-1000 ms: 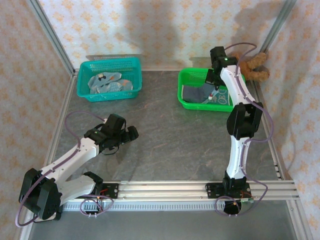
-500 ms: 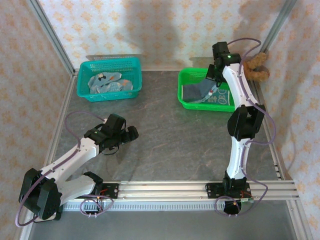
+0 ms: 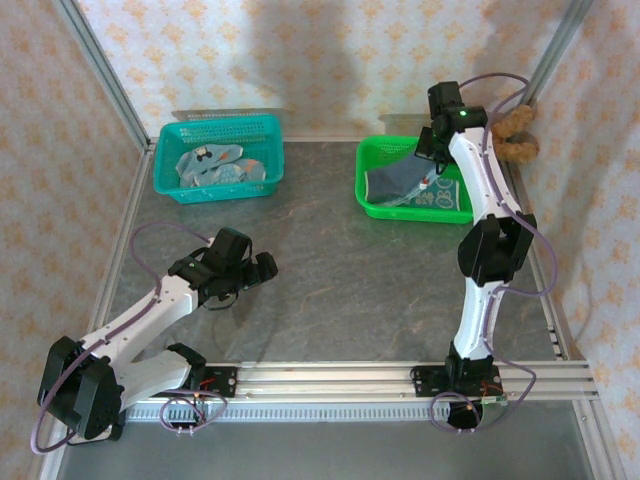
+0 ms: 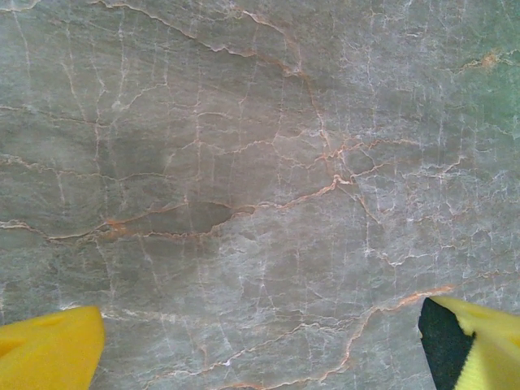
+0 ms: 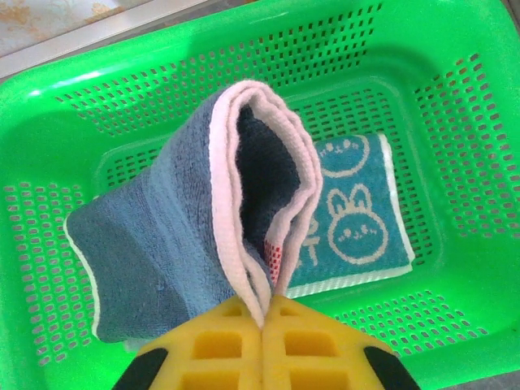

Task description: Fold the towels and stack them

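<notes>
The bunny-printed end of the teal towel (image 3: 443, 195) (image 5: 356, 210) lies bare below my right gripper. My right gripper should go down toward the prints next and let go of the pink-edged rim there.
My right gripper (image 5: 264, 321) is shut on the pink-edged rim of a blue towel (image 5: 162, 219), the rest of which lies in the green basket (image 5: 49, 106). A teal towel with bunny prints (image 5: 357, 219) lies flat on that basket's floor beneath it. From above, the lifted towel (image 3: 395, 182) (image 3: 430, 172) drapes from the right gripper into the basket (image 3: 361, 185) at the back right. More towels (image 3: 215, 165) lie in the teal basket (image 3: 218, 128) at the back left. My left gripper (image 3: 262, 268) is open over bare table, its yellow fingers (image 4: 49, 349) wide apart with nothing between them.
A brown teddy bear (image 3: 515, 135) sits in the back right corner behind the green basket. Patterned walls and metal frame posts close in the back and sides. The grey marble table (image 3: 350, 280) stretches between the two baskets and the arms' bases.
The right gripper has risen and drawn slightly back, pulling one end of the blue towel up while the rest stays in the green basket. The left arm has not moved.
</notes>
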